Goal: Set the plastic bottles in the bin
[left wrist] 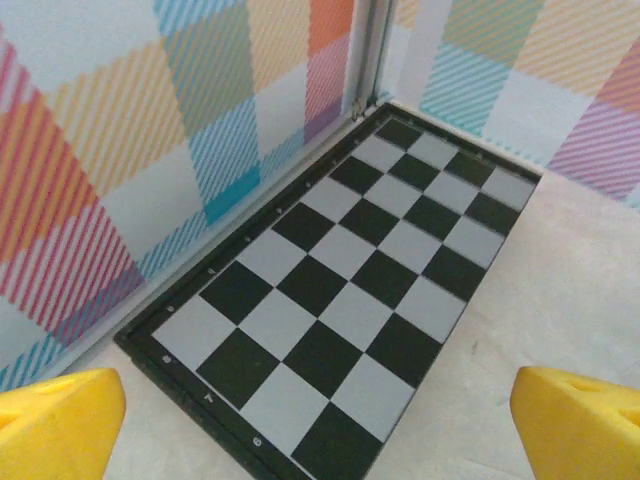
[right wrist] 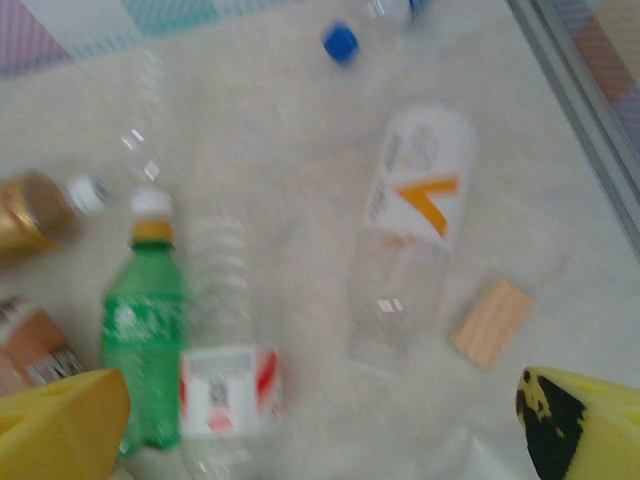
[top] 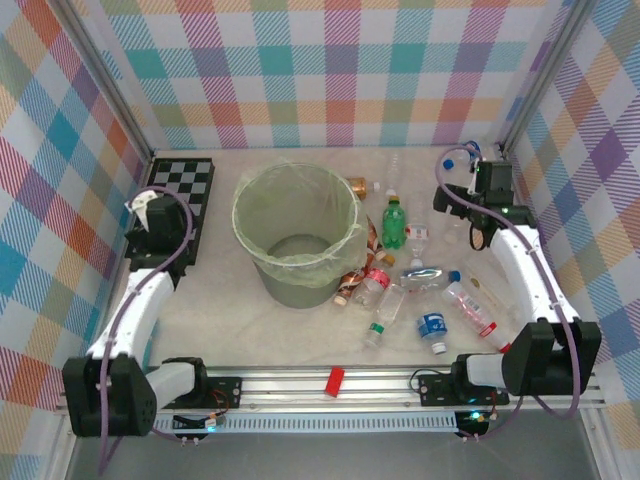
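The clear bottle is below my open fingers, so my right gripper will next move down to put its fingers on either side of the clear bottle's white label.
The bin, a wide pale-green bucket with a thin liner, stands in the middle of the table. Several plastic bottles lie to its right, among them a green one and clear ones. My right gripper hangs open above the far-right bottles. Between its yellow fingertips lie the green bottle, a clear red-and-white-labelled bottle and a clear bottle with a white label; nothing is gripped. My left gripper hovers open over the chessboard.
A brown bottle lies just right of the bin, towards the back, and a blue-capped bottle near the back wall. A small wooden block lies close to the right frame rail. A red block lies on the front rail. Checked walls enclose the table.
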Controlling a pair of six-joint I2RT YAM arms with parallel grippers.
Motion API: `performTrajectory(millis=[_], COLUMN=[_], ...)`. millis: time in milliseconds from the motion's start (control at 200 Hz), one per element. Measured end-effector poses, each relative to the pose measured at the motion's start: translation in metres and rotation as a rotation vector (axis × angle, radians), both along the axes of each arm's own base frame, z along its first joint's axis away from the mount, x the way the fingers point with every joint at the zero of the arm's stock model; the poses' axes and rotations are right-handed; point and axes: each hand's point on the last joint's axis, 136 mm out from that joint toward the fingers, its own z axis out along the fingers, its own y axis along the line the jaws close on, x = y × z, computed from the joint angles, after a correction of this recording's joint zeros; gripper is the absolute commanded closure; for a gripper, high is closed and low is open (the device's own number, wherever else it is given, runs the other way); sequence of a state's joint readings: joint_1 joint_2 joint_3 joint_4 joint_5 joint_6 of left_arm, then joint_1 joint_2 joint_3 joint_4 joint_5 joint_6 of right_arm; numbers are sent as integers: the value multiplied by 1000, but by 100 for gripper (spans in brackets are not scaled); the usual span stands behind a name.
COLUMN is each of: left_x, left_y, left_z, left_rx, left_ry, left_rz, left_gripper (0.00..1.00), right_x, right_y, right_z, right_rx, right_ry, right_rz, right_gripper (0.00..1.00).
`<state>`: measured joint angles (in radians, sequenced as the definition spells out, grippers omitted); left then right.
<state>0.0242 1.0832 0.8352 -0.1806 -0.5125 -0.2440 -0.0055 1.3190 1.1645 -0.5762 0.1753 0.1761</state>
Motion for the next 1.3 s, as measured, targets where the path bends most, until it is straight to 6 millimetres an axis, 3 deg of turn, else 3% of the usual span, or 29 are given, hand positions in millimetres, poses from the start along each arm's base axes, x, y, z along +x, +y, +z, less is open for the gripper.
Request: performTrajectory(millis=[170, 235, 330, 405, 490, 615, 750, 935, 1150, 1300], left_x=[-8, -7, -6, -5, -6, -12, -17, -15, -12, -11], left_y=[-31, -55, -100, -132, -158, -177, -188, -204, -207, -207], left_z=[93, 120, 136, 128, 102, 66, 48, 28, 29, 29], left_rx=[-104, -164, -237, -283, -329, -368, -376, -375, -343, -330], left_ry=[-140, -182, -180, -129, -29, 96, 158, 234, 234, 235], left_rz=[-158, -271, -451, -569, -653, -702, -729, -759, -764, -760], left_gripper=[8, 8, 9, 11, 12, 13, 14, 19, 28, 31], right_x=[-33, -31, -11, 13, 36, 63, 89, 105, 111, 111], right_y=[-36, -38, -32, -31, -32, -34, -38, -40, -39, -39], right_z=[-48, -61, -80, -95, -111, -122, -129, -142, -160, -162], right_rx=[66, 104, 155, 182, 197, 209, 212, 220, 234, 234], right_ry=[234, 275, 336, 359, 378, 379, 365, 378, 408, 411], right_rz=[-104, -119, -106, -101, -102, -99, -100, -110, -110, -109], right_gripper=[3, 5, 11, 11, 11, 11, 11, 16, 22, 29])
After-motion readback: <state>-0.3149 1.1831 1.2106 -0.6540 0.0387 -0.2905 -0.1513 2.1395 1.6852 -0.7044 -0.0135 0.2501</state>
